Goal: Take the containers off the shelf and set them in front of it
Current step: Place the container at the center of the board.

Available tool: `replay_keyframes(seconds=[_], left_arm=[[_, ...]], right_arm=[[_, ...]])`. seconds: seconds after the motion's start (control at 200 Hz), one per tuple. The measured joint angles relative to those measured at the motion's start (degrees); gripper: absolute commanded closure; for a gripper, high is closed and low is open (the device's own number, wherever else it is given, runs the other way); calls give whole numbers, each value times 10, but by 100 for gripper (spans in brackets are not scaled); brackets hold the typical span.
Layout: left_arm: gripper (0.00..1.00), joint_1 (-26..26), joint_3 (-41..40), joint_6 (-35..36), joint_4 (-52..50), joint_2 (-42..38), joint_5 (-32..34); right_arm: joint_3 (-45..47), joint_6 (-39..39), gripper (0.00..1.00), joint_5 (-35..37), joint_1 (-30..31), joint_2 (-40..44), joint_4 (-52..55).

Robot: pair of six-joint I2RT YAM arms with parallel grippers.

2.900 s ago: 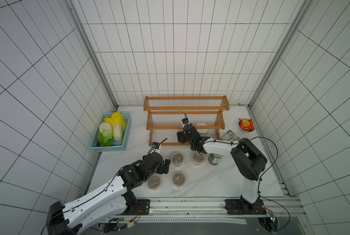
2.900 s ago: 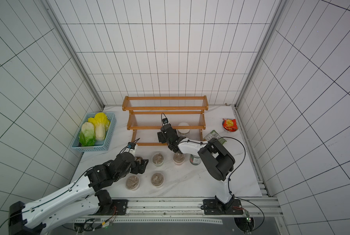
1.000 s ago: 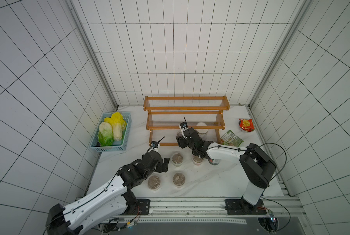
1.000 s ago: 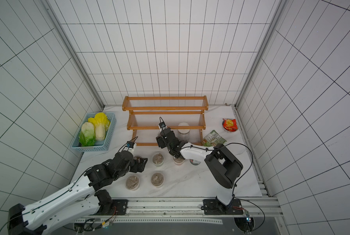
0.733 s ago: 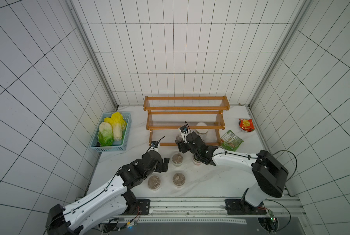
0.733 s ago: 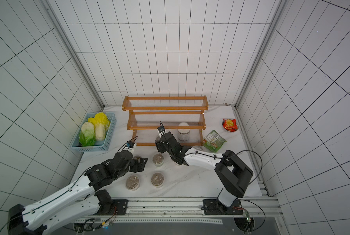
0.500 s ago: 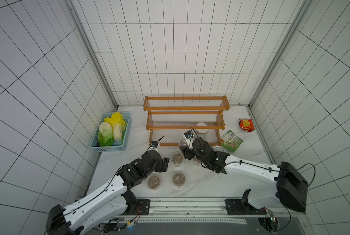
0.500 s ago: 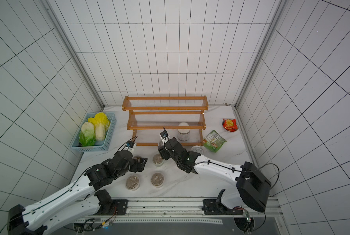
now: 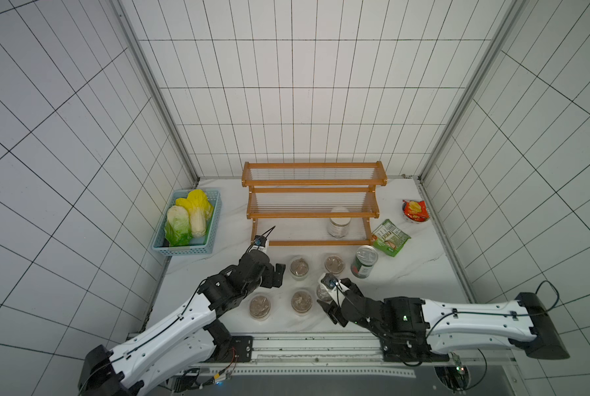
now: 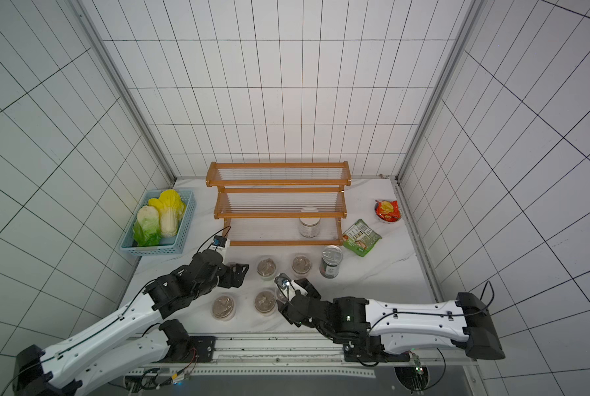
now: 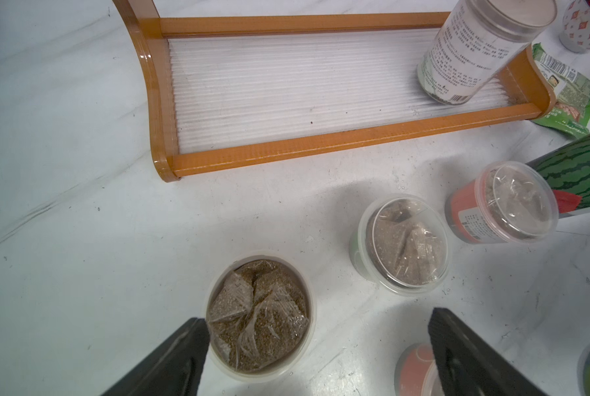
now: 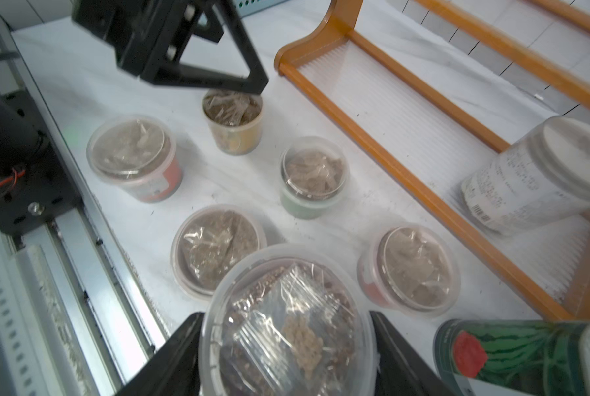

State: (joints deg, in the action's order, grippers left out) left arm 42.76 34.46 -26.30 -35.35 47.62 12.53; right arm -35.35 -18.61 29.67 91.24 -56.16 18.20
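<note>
The open end of the front row of cups is below my right gripper. My right gripper is next going to lower the raised clear cup to that end of the row, away from the neighbouring cup, and release it.
The shelf (image 9: 312, 215) holds only a white-lidded jar (image 9: 338, 223) on its bottom tier. In front of it stand a green tin can (image 9: 363, 262) and several lidded cups, among them two (image 9: 299, 266) (image 9: 334, 264) nearer the shelf and two (image 9: 260, 307) (image 9: 301, 302) nearer the front. My right gripper (image 12: 285, 317) is shut on another clear cup (image 12: 286, 295), at the right end of the front row (image 10: 281, 293). My left gripper (image 11: 317, 319) is open low over the table, and a yellow-labelled cup (image 11: 259, 315) stands below it.
A light blue basket (image 9: 183, 252) with cabbages sits left of the shelf. A green snack packet (image 9: 389, 237) and a red packet (image 9: 415, 211) lie to the shelf's right. A metal rail (image 9: 321, 343) runs along the table's front edge.
My right arm has drawn back from the shelf's bottom tier to the table's front with a cup in its jaws. The left arm has barely moved.
</note>
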Motion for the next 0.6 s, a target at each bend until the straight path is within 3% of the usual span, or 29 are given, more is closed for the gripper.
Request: replay_keyframes(seconds=[0.295,0.6], left_arm=[[2,-5,0,5,0,7,-9],[2,-6,0,5,0,10,-15]], right_arm=[[78,-92,33,57,15,2,2],[126,-138,31,52,14,-1,-52]])
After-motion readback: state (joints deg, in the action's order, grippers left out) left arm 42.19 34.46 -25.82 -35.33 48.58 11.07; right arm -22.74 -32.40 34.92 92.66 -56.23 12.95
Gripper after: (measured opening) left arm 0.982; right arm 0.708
